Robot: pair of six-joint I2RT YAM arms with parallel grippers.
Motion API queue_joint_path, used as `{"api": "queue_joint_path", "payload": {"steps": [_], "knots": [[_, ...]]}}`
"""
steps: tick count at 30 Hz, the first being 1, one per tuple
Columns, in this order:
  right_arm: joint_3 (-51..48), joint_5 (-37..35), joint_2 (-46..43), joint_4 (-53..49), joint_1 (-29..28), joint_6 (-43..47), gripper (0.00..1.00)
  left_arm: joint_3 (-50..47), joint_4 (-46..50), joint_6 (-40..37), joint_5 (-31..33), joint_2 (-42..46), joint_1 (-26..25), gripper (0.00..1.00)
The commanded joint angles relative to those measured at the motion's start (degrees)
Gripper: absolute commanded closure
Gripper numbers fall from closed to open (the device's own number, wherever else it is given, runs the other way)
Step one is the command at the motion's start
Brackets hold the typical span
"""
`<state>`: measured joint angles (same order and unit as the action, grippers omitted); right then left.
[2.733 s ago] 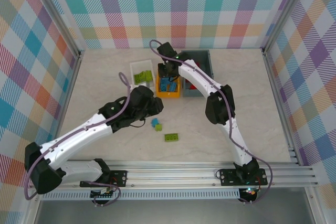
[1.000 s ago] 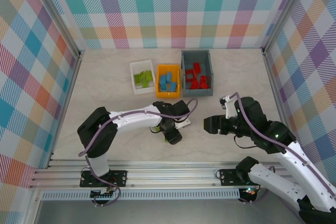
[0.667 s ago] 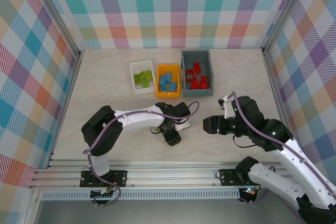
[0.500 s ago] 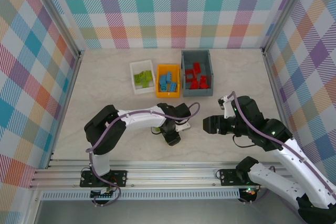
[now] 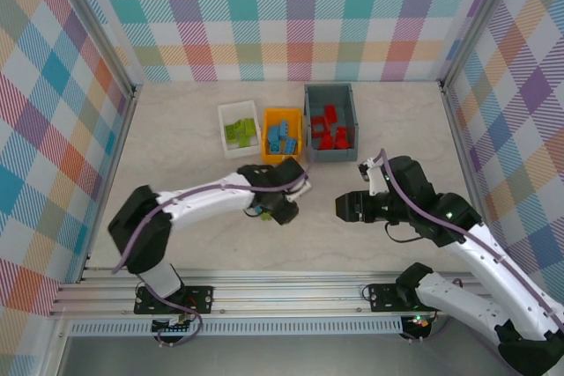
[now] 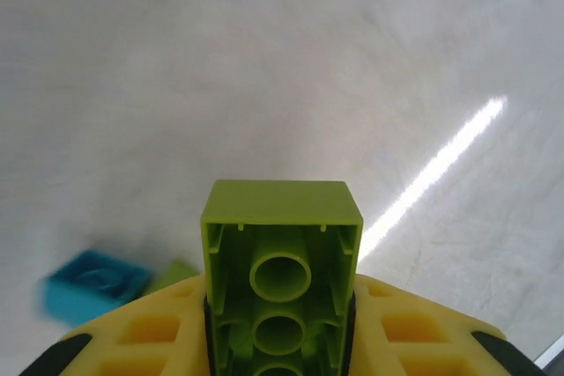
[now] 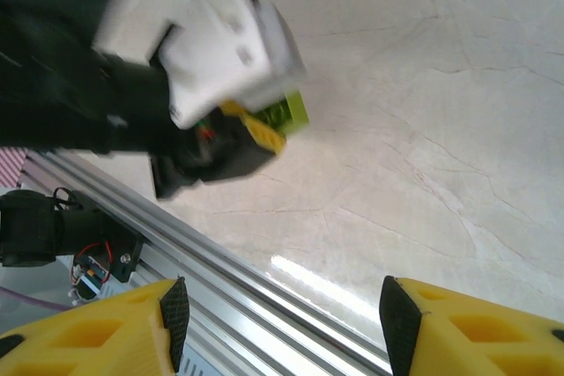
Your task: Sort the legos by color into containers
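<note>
The left gripper carries the lime green lego outward next, past the orange bin, over the white bin [image 5: 226, 136] and releases it inside, since green legos already lie there.
My left gripper [image 6: 280, 310] is shut on a lime green lego [image 6: 282, 217], held with its hollow underside toward the camera, above the table. In the top view this gripper [image 5: 277, 203] hangs just in front of the orange bin [image 5: 282, 157]. A cyan lego [image 6: 91, 284] [image 5: 263, 212] lies on the table beside it, with a bit of green next to it. The white bin [image 5: 226, 136] holds green legos, the orange bin blue ones, the dark grey bin [image 5: 330, 94] red ones. My right gripper [image 5: 345, 207] [image 7: 282, 319] stands open and holds nothing. In its view the held green lego [image 7: 288, 113] shows.
The aluminium rail [image 5: 291, 288] runs along the near edge of the table, in front of my right gripper [image 7: 264, 297]. Bare marble table [image 5: 176, 129] lies to the left of the bins and at the right [image 5: 414, 121].
My left gripper has lifted the green lego off the table and carried it away from the near edge, toward the bins. My right gripper has moved well to the right and opened.
</note>
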<state>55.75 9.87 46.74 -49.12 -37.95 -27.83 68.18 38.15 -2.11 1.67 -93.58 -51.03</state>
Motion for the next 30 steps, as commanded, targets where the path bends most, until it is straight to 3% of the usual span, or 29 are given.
{"api": "queue_joint_path", "payload": {"steps": [1, 6, 11, 20, 30], "knots": [[2.20, 3.75, 3.11, 7.05, -1.20, 3.07, 0.39, 1.34, 0.32, 6.65, 2.08, 4.88, 7.15, 0.78], [6.43, -0.76, 12.23, 13.81, -8.12, 6.01, 0.40, 6.93, 3.64, 9.53, 5.08, 3.24, 17.46, 0.78], [9.38, -3.50, 20.72, 21.43, -10.38, 5.91, 0.41, 15.72, 5.65, 11.88, 6.02, -4.52, 25.54, 0.78], [12.54, -4.46, 28.12, 25.12, -11.34, 5.64, 0.42, 30.23, 7.49, 11.14, 10.98, -20.44, 30.49, 0.78], [10.76, -3.94, 28.63, 25.64, -11.71, 4.36, 0.42, 38.55, 8.60, 11.75, 12.56, -29.52, 31.25, 0.74]]}}
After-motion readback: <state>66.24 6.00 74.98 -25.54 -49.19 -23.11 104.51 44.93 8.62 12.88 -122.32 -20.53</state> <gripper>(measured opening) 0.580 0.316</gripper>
